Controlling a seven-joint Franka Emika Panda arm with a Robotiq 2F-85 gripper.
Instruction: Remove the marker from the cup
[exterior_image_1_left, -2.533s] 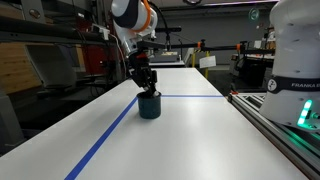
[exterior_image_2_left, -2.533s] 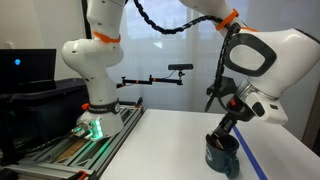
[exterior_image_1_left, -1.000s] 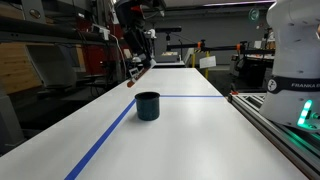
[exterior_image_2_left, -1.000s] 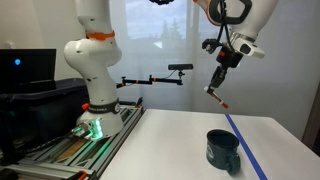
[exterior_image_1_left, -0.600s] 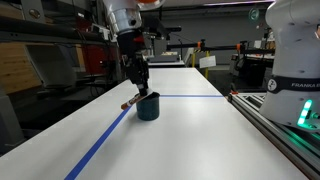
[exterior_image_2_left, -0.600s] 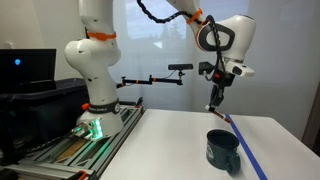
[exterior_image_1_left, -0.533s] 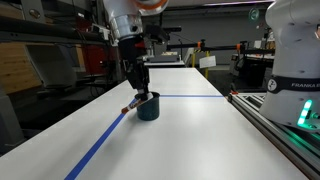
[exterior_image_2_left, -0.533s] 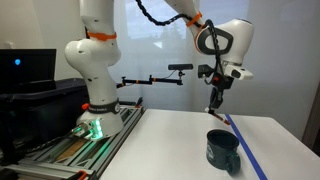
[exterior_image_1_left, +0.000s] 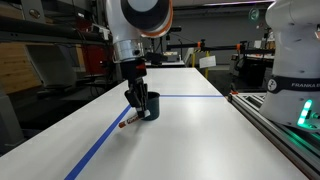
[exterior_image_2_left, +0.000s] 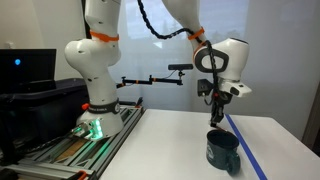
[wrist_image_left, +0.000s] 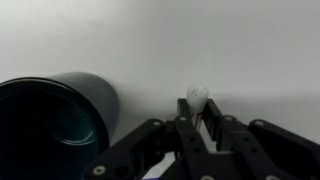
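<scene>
I will lower my gripper a little toward the bare tabletop beside the cup next and let go of the red marker, because the marker's lower end already hangs outside, close to the table.
The dark blue-black cup (exterior_image_1_left: 149, 106) stands upright on the white table, near the blue tape line. It also shows in an exterior view (exterior_image_2_left: 222, 150) and at the left of the wrist view (wrist_image_left: 50, 122). My gripper (exterior_image_1_left: 134, 102) is shut on the red marker (exterior_image_1_left: 127, 118), which hangs tilted just outside the cup, its lower end close to the table. In the wrist view the marker's pale end (wrist_image_left: 197, 95) sticks out between my closed fingers (wrist_image_left: 197, 110), to the right of the cup. In an exterior view the gripper (exterior_image_2_left: 215, 116) is low, just behind the cup.
A blue tape line (exterior_image_1_left: 100, 145) runs along the white table (exterior_image_1_left: 190, 140). A rail stands at the table's side. A robot base with a green light (exterior_image_2_left: 95, 125) stands beside the table.
The gripper lifted the marker out of the cup, raised it high, then came down again. It now holds the marker low beside the cup, close to the table.
</scene>
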